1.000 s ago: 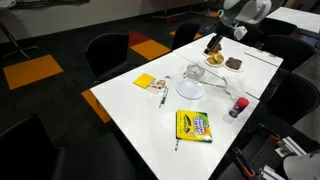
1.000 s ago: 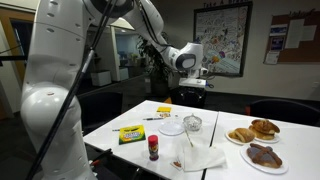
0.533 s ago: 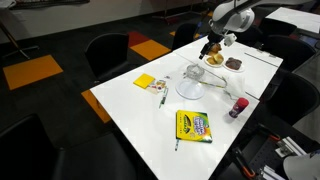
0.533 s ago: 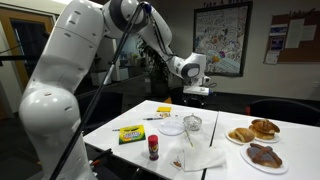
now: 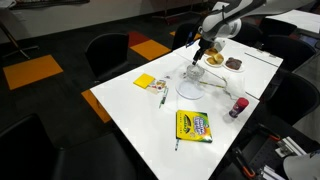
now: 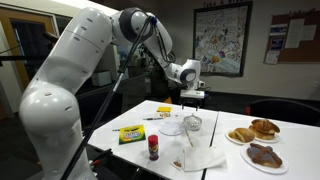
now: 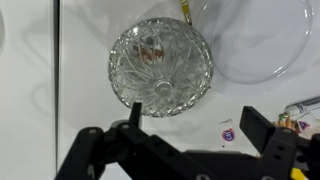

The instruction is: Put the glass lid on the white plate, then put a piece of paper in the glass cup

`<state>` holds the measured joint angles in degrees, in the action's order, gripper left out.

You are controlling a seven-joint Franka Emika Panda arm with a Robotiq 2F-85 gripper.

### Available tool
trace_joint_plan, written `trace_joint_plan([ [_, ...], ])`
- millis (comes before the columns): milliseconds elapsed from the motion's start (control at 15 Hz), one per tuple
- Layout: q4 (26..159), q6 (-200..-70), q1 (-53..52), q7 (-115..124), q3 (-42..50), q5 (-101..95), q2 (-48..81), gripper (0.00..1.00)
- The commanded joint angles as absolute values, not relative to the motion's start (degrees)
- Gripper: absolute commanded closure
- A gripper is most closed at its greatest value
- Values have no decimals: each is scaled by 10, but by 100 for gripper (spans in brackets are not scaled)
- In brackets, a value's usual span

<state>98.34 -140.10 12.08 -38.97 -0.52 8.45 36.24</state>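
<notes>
I will next move my gripper down and sideways toward the glass lid's middle, because the lid is below it and to its left in the wrist view.
My gripper [image 7: 195,125] is open and empty. It hangs a short way above the table, just beside and above the glass cup [image 6: 193,123]. In the wrist view a round, cut-patterned piece of clear glass [image 7: 160,65] lies just ahead of my fingers; I take it for the glass lid seen from above, resting on the cup, but I cannot tell the two apart. The white plate [image 7: 262,40] lies right next to it and is bare. In both exterior views the gripper [image 5: 200,48] [image 6: 192,97] is over the cup [image 5: 193,72], with the plate [image 5: 190,91] [image 6: 172,128] beside it.
Two plates of brown pastries [image 6: 255,130] [image 6: 265,155] stand at one end. Crumpled white paper [image 6: 203,157], a red-capped tube [image 5: 238,106], a crayon box [image 5: 194,125], yellow sticky notes [image 5: 145,81] and a pen lie on the white table [image 5: 130,105]. Office chairs surround it.
My gripper has moved down to just above the glass cup. Nothing on the table has moved.
</notes>
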Motion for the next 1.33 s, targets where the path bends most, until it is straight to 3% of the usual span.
trace_joint_plan([
  [0, 956, -1395, 120, -351, -1, 46, 387, 0],
  [333, 942, -1384, 126, -314, -2, 20, 402, 0],
  [400, 938, -1380, 126, -308, -2, 17, 405, 25],
  [467, 935, -1378, 127, -304, -3, 15, 407, 26],
  [1133, 910, -1365, 128, -280, -3, 0, 426, 97],
  [1267, 903, -1357, 126, -276, 0, -3, 423, 99],
])
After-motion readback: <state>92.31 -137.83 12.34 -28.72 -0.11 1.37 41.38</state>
